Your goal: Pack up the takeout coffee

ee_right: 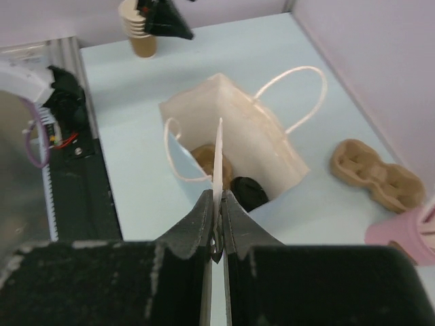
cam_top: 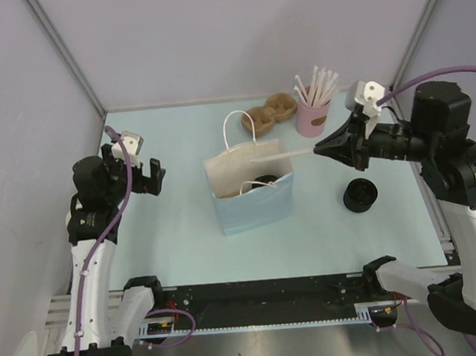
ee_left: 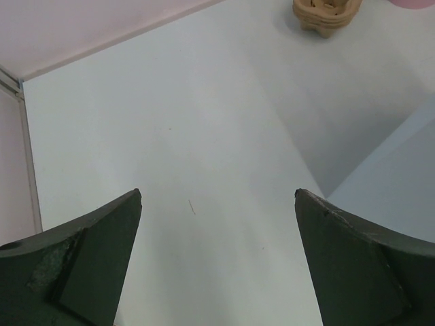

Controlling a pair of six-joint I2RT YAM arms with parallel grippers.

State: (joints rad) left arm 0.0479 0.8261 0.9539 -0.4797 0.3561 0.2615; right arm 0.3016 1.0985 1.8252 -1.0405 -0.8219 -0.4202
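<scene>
Next, my right gripper will swing over the bag's opening (cam_top: 236, 179), tip the level straw down and release it, as that opening lies to its left in the top view.
The takeout coffee shows only as a round black lid (cam_top: 260, 182) inside the light blue paper bag (cam_top: 257, 205) in the middle of the table. In the right wrist view the lid (ee_right: 249, 192) lies deep in the bag (ee_right: 272, 146), next to a brown piece (ee_right: 204, 157). My right gripper (cam_top: 318, 149) hangs to the right of the bag, shut on a white straw (cam_top: 281, 155) that reaches over the bag's mouth. The straw (ee_right: 218, 153) runs up from the closed jaws of the gripper (ee_right: 216, 197). My left gripper (cam_top: 149, 175) stands open and empty left of the bag, its fingers (ee_left: 102, 238) wide apart.
A pink cup of white straws (cam_top: 314, 114) and a tan cardboard cup carrier (cam_top: 270, 114) stand behind the bag. A black round piece (cam_top: 360, 194) sits on the table right of the bag. A stack of tan lidless cups (ee_right: 141, 30) stands by the left arm.
</scene>
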